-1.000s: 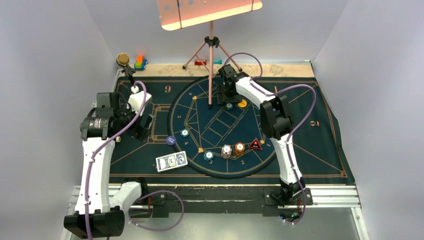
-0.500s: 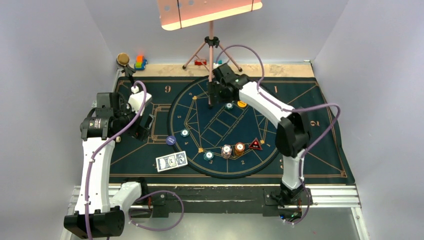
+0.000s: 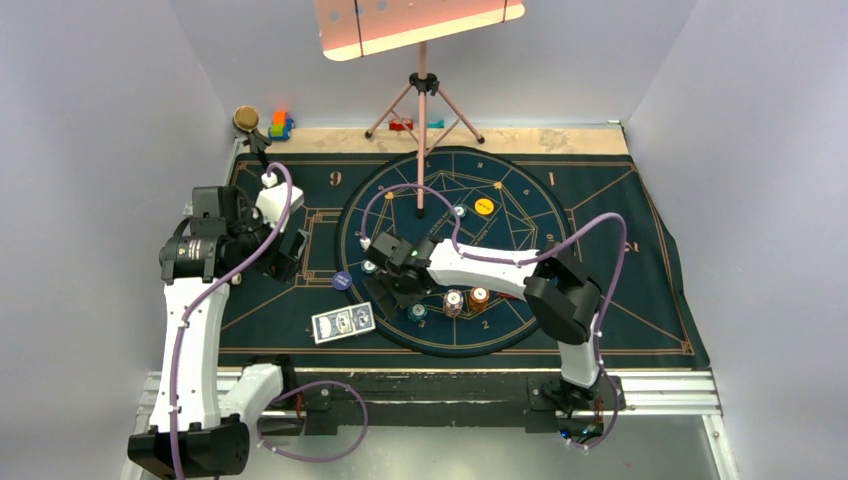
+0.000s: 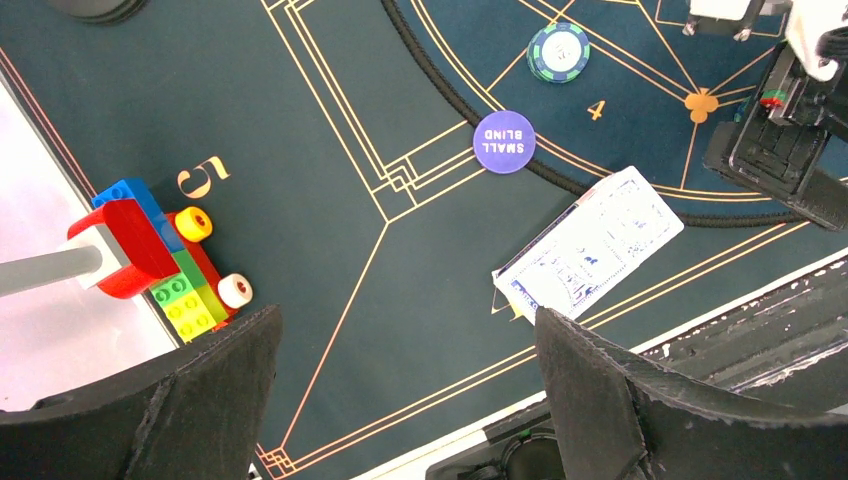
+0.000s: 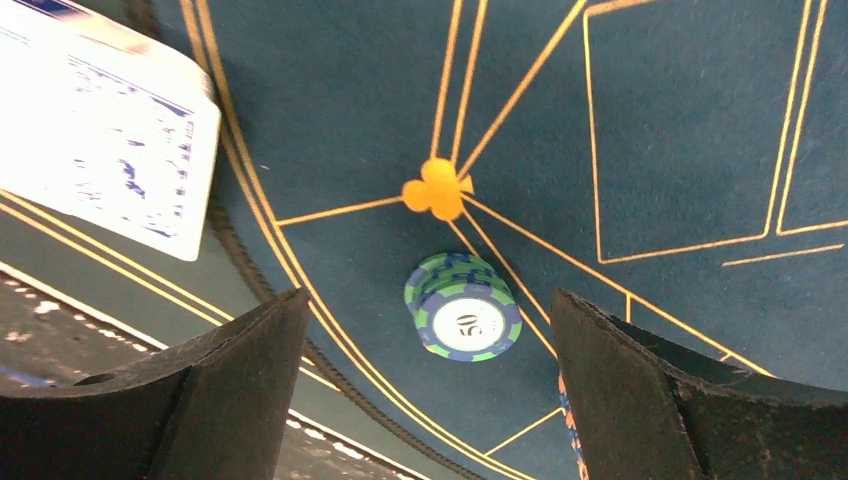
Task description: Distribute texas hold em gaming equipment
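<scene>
My right gripper needs to shift toward the teal-and-blue chip stack and lower, bringing a finger down on either side.
My right gripper [image 3: 398,295] is open and empty, low over the near-left part of the round felt. In the right wrist view [image 5: 425,400] a teal-and-blue chip stack marked 50 [image 5: 463,307] lies just beyond the spread jaws, also seen from the top [image 3: 417,312]. The blue-and-white cards [image 3: 343,322] lie left of it [image 5: 110,150]. A white chip stack [image 3: 453,300] and an orange one [image 3: 479,296] stand to the right. The dark blue disc [image 4: 504,142], another teal chip [image 4: 559,51], the yellow disc [image 3: 484,208] and a far teal chip [image 3: 458,211] rest on the felt. My left gripper [image 4: 405,400] is open and empty.
The pink tripod stand [image 3: 421,110] straddles the far edge, one leg reaching onto the felt. Coloured toy blocks [image 4: 165,260] lie by the far edge of the mat, near its left corner. The table's front rail [image 3: 430,385] runs near the cards. The right arm spans the near part of the circle.
The right arm has swung from the far side of the circle, by the tripod leg, to the near-left side over the teal chip stack. The left arm has not moved.
</scene>
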You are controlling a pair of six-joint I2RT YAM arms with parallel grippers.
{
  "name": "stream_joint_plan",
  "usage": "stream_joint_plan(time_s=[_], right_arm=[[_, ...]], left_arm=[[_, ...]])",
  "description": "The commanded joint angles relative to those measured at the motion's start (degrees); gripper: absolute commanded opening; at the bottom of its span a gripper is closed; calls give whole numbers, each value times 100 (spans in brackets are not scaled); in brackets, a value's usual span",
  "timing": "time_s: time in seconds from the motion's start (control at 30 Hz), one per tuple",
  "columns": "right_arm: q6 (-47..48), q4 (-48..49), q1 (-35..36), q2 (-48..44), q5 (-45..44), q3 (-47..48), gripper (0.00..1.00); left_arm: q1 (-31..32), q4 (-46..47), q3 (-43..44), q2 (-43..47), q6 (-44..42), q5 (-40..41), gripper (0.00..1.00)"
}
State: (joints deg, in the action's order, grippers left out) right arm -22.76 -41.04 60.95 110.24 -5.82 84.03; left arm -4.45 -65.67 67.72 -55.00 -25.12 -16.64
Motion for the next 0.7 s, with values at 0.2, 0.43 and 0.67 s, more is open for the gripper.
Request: stream_joint_plan(time_s=[0.2, 0.43, 0.67], right_arm=[[-269, 218, -30, 1, 2, -455, 96], [-220, 380, -30, 100, 393, -729, 83], [-157, 221, -25, 104, 290, -667, 62]], left_arm=[[-24, -23, 98, 98, -81, 2, 100], [-27, -5, 93, 90, -98, 44, 100], [-30, 35, 84, 72, -73, 30, 100]])
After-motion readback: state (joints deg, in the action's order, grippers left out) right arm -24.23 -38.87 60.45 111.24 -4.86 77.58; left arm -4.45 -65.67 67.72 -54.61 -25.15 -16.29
